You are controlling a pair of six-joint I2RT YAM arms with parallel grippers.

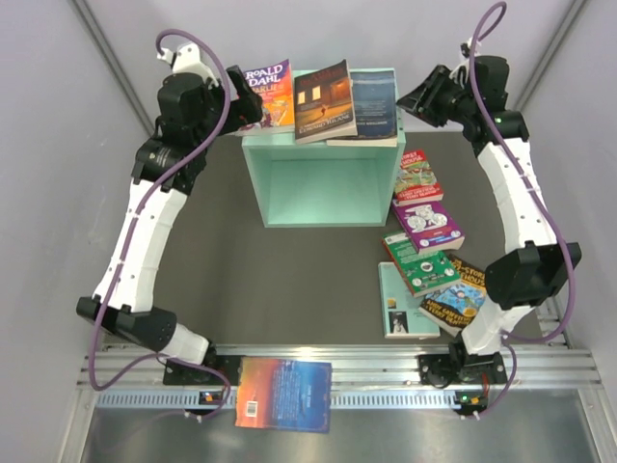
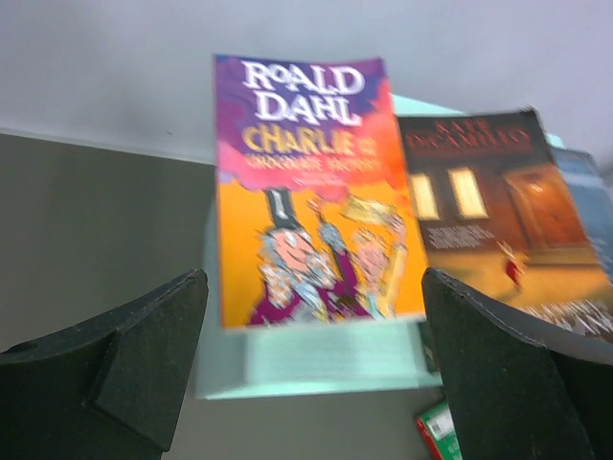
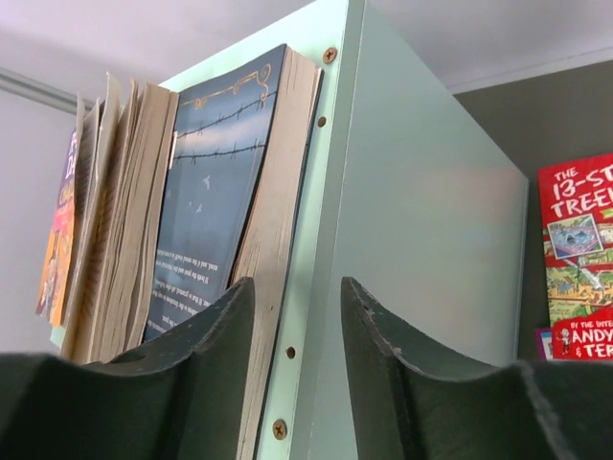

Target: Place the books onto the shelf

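Observation:
The left gripper needs to turn sideways next and bring its fingers around the Roald Dahl book's outer long edge (image 2: 220, 192), because the opposite edge is beside the dark brown book.
The mint-green shelf (image 1: 318, 188) stands mid-table with its open side toward the arms. Three books rest side by side on its top: a purple-orange Roald Dahl one (image 1: 270, 92), a dark brown one (image 1: 323, 101) and a grey-blue one (image 1: 374, 106). My left gripper (image 1: 253, 108) is open wide just short of the Roald Dahl book (image 2: 306, 192), not touching it. My right gripper (image 1: 407, 101) is open at the shelf's right top edge. Its fingers (image 3: 206, 364) straddle the shelf's edge (image 3: 326, 240) and the grey-blue book's (image 3: 215, 192) page side.
More books lie on the table right of the shelf: a red-green one (image 1: 416, 178), a purple one (image 1: 429, 224), a green one (image 1: 419, 258), a blue-orange one (image 1: 458, 294) and a pale teal one (image 1: 405, 307). A blue-orange book (image 1: 284, 394) lies on the front rail.

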